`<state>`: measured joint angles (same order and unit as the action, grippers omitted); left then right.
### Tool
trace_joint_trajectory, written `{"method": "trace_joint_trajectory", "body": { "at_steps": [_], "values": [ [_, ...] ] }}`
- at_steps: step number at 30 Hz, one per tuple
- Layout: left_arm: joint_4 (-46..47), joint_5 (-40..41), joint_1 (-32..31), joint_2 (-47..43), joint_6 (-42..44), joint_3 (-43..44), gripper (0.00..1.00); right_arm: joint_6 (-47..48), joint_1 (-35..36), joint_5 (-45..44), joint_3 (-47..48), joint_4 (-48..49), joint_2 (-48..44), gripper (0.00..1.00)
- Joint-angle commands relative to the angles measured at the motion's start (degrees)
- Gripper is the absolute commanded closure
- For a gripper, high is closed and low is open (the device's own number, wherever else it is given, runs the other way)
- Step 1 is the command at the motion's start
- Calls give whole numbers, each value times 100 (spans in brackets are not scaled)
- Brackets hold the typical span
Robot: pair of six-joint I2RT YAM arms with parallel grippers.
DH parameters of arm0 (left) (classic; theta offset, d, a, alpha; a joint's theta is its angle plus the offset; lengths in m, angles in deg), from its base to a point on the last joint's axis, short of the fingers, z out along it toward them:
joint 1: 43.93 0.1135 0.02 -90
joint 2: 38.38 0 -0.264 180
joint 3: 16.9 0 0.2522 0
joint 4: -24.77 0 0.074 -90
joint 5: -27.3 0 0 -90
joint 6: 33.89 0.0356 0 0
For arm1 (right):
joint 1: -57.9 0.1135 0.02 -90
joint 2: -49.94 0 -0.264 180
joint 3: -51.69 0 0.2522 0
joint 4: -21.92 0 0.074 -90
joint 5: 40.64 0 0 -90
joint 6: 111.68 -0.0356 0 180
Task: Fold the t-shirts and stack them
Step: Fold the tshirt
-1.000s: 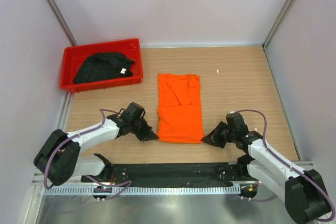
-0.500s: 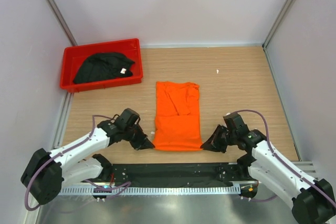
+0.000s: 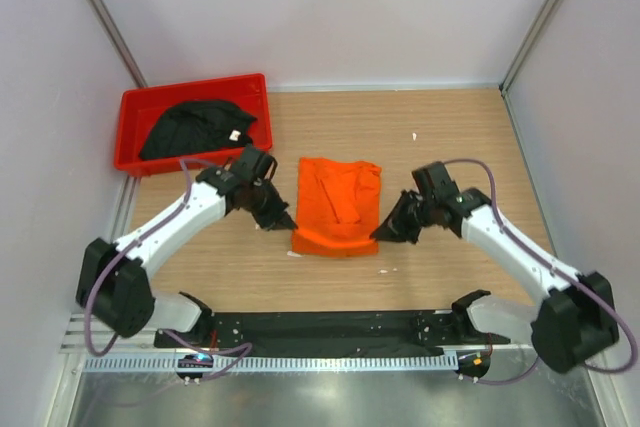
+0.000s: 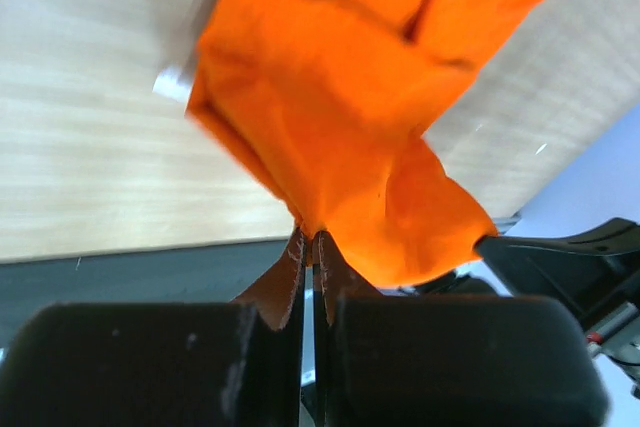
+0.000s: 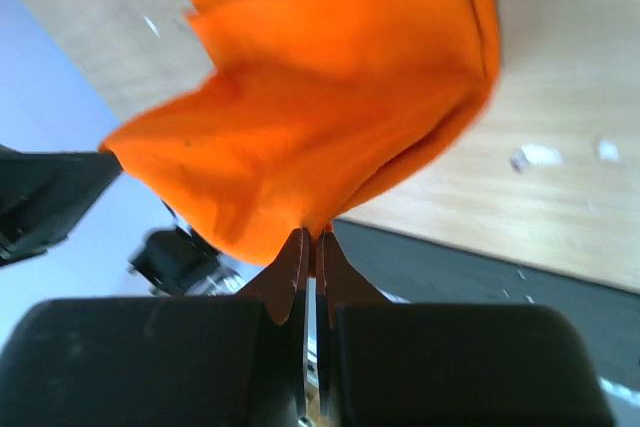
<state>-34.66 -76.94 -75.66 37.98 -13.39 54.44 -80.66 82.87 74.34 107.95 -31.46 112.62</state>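
Observation:
The orange t-shirt's far corner lies outward of my right gripper, so the gripper needs to carry the held corner of the t-shirt outward next and let go of it over that far corner.
The orange t-shirt lies partly folded at the middle of the table, its near edge lifted. My left gripper is shut on its near left corner; the cloth hangs from the closed jaws in the left wrist view. My right gripper is shut on the near right corner; the cloth rises from those closed jaws in the right wrist view. The black t-shirt with a small white tag lies bunched in the red bin at the far left.
A small white scrap lies on the wood at the far right, and small white specks lie near the shirt's front edge. White walls close the table on three sides. A black rail runs along the near edge.
Both grippers have carried the shirt's near edge up and away from the arm bases, toward the far end. The orange shape is now shorter.

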Motion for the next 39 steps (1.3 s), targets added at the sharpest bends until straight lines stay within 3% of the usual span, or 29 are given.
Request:
{"method": "trace_joint_trajectory", "body": {
  "at_steps": [1, 5, 11, 15, 17, 18, 20, 21, 23, 27, 28, 30, 31, 34, 39],
  "values": [
    [-258, 141, 324, 598, 751, 981, 100, 553, -413, 139, 977, 314, 902, 99],
    [-232, -104, 667, 1626, 1130, 2202, 100, 861, -949, 420, 2223, 315, 1957, 99],
    [-381, -343, 1028, 3138, 1368, 4082, 100, 1257, -1389, 781, 3298, 112, 3302, 99],
    [-250, -544, 1142, 3894, 1386, 4867, 100, 1293, -1592, 904, 3800, 234, 3883, 98],
    [-92, -588, 1177, 4341, 1465, 5086, 87, 1266, -1723, 939, 3932, 445, 4294, 97],
    [-83, -571, 1212, 4544, 1683, 5418, 80, 1275, -1776, 992, 4054, 507, 4436, 78],
    [-381, -81, 1256, 5044, 2183, 6008, 65, 1511, -1951, 792, 4230, 753, 4796, 58],
    [-373, -18, 1257, 5186, 2455, 6585, 59, 1643, -2022, 277, 4492, 710, 4885, 55],
    [-837, 324, 1248, 5328, 3255, 7247, 60, 2144, -2154, -174, 5002, 394, 4991, 55],
    [-548, 984, 1239, 4232, 3837, 6505, 53, 2320, -2058, 42, 4918, 437, 4693, 43],
    [-296, 976, 1239, 4003, 4073, 5859, 53, 2391, -2014, 199, 4813, 594, 4614, 41],
    [-22, 705, 1239, 3529, 4268, 5223, 50, 2628, -1873, 219, 4400, 718, 4447, 34],
    [231, 547, 1239, 3187, 4356, 4523, 48, 2646, -1838, 532, 4224, 971, 4359, 32],
    [593, -174, 1230, 2746, 4620, 3675, 47, 2532, -1698, 789, 3591, 1401, 4166, 29],
    [928, -405, 1213, 2735, 4691, 2550, 43, 2514, -1522, 764, 2765, 1738, 3919, 28]
  ]
}}
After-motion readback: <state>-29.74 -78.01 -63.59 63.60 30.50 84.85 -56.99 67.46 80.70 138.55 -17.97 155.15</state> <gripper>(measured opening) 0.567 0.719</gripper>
